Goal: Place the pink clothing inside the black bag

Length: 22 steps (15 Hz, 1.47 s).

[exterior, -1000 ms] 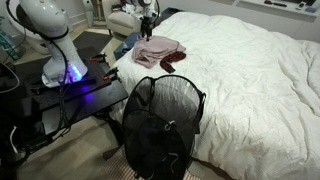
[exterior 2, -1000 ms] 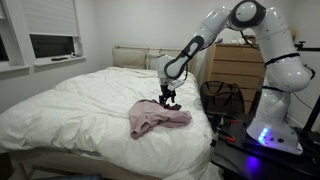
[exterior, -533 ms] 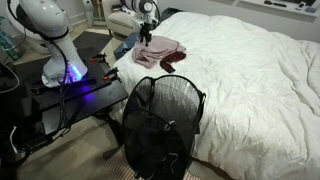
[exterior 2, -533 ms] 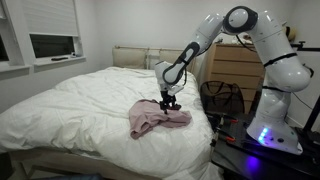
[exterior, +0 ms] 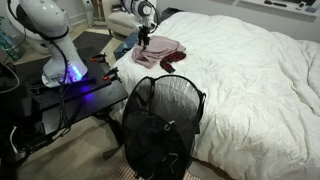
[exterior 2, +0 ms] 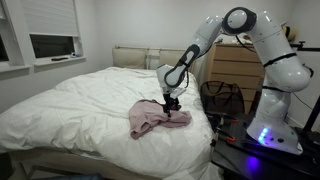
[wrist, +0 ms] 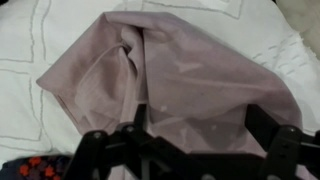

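Observation:
Next, my gripper lowers a little onto the top of the pink clothing (exterior 2: 171, 112) (wrist: 200, 122) and closes, because its spread fingers already have a piece of fabric between them.
The pink clothing (exterior: 157, 50) lies crumpled on the white bed near its edge; it also shows in an exterior view (exterior 2: 155, 119) and fills the wrist view (wrist: 180, 85). My gripper (exterior 2: 171, 103) is open and low over the garment, its fingers (wrist: 262, 122) spread above the cloth, with no fabric between them yet. In an exterior view the gripper (exterior: 143, 39) is still above the garment's left side. The black bag (exterior: 163, 122) is a round mesh hamper standing on the floor beside the bed; it also shows in an exterior view (exterior 2: 222, 98).
The white bed (exterior: 250, 70) covers most of the scene. The robot base with blue lights stands on a dark stand (exterior: 70, 85). A wooden dresser (exterior 2: 238, 65) stands behind the arm. A dark red item (exterior: 172, 64) lies by the garment.
My gripper has come down over the pink clothing, but its open fingers are still above the cloth. The garment has not moved.

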{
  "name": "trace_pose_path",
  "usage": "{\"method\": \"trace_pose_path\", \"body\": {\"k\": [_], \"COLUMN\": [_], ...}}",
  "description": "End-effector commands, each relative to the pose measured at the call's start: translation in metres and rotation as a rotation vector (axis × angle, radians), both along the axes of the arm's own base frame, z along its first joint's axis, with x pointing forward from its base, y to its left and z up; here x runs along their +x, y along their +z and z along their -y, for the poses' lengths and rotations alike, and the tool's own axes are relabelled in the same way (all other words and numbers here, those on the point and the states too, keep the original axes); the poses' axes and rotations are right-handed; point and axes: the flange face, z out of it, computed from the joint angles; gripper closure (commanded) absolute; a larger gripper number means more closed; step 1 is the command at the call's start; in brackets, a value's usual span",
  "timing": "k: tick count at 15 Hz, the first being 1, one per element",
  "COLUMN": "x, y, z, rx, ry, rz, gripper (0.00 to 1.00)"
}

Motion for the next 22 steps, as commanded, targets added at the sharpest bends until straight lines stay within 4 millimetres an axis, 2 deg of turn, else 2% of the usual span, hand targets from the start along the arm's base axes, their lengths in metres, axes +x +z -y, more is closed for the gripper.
{"method": "trace_pose_path", "body": {"k": [1,8,9,10,15,19,22], "x": [-0.012,-0.020,-0.021,-0.021,-0.021,-0.021,-0.022], "y": [-0.010,-0.043,-0.045,-0.046,-0.035,-0.009,0.021], "z": [0.001,0.007,0.009,0.010,0.019,0.024,0.026], "rx": [-0.006,-0.036,-0.036,-0.039,-0.026,-0.027,-0.021], "ry": [-0.001,-0.042,-0.054,-0.056,-0.126,-0.172,-0.193], "rz": [-0.004,0.009,0.020,0.028,0.041,0.063,0.038], "gripper": [0.00,0.00,0.18,0.28,0.66,0.97,1.00]}}
